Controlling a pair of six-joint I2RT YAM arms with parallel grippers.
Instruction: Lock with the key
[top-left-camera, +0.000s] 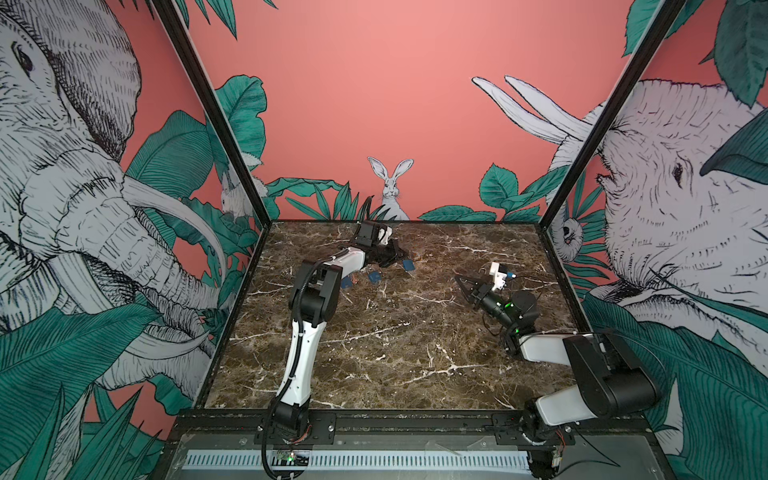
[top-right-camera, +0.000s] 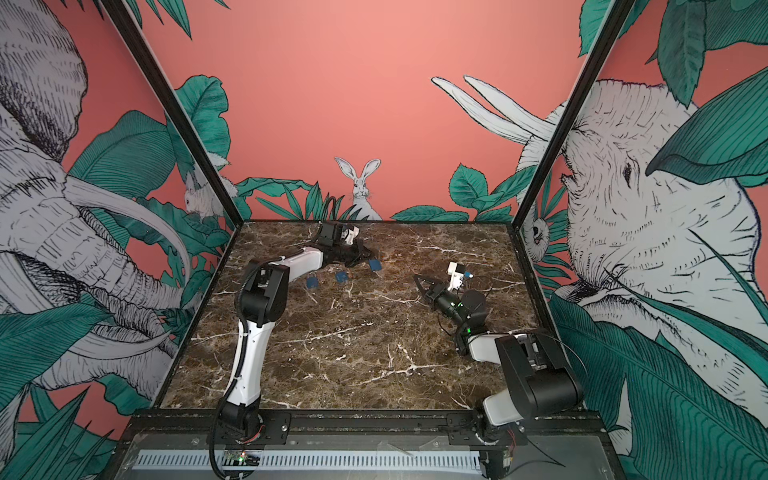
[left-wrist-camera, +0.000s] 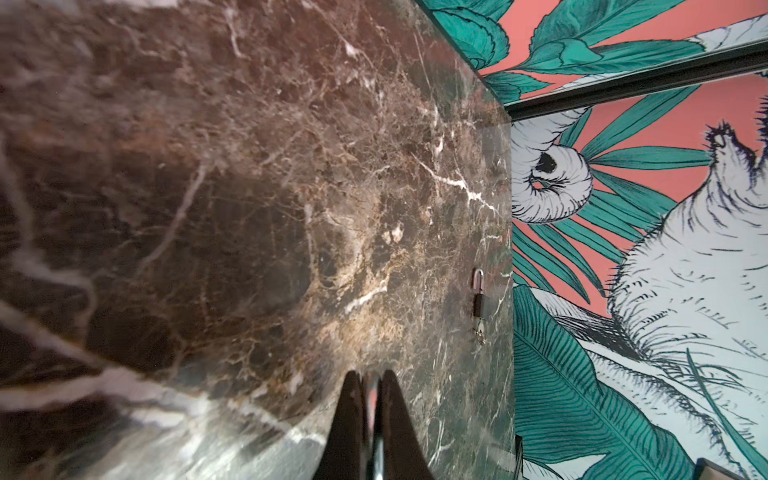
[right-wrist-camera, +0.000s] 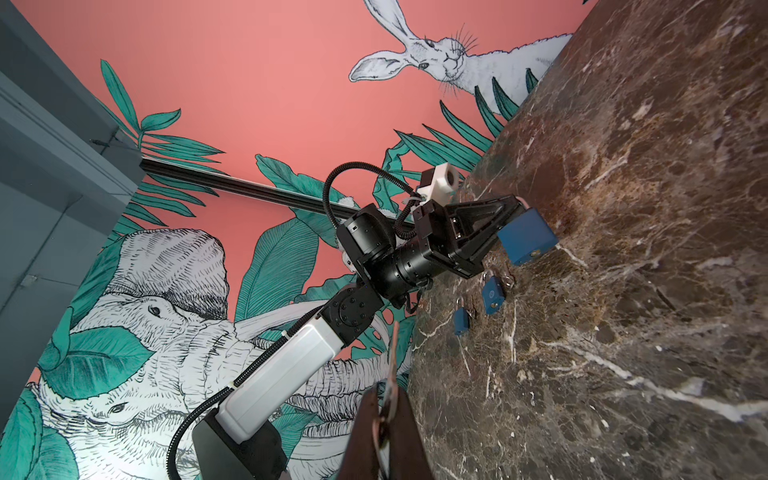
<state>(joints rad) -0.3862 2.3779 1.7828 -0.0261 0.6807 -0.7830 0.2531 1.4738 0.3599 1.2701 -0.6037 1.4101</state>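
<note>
My left gripper lowers a little toward the marble beneath the large blue padlock (top-left-camera: 409, 264) next and releases the shiny shackle, since the padlock already hangs low there.
My left gripper (top-left-camera: 397, 254) is at the back of the table, shut on the shiny shackle of a large blue padlock (right-wrist-camera: 525, 241). In both top views this padlock (top-left-camera: 409, 264) (top-right-camera: 375, 264) sits low at the marble, just in front of the fingertips. The left wrist view shows the left gripper (left-wrist-camera: 370, 377) closed on a thin metal bar. My right gripper (top-left-camera: 458, 278) hovers at mid-right, pointing left toward the padlock and well apart from it. In the right wrist view the right gripper (right-wrist-camera: 388, 392) is shut on a small key (right-wrist-camera: 393, 353), whose blade sticks out past the fingertips.
Two smaller blue padlocks (top-left-camera: 375, 276) (top-left-camera: 346, 282) lie left of the held one, beside the left forearm. A small dark padlock with keys (left-wrist-camera: 478, 305) lies near the table edge by the right wall. Patterned walls enclose the marble table (top-left-camera: 395, 353) on three sides.
</note>
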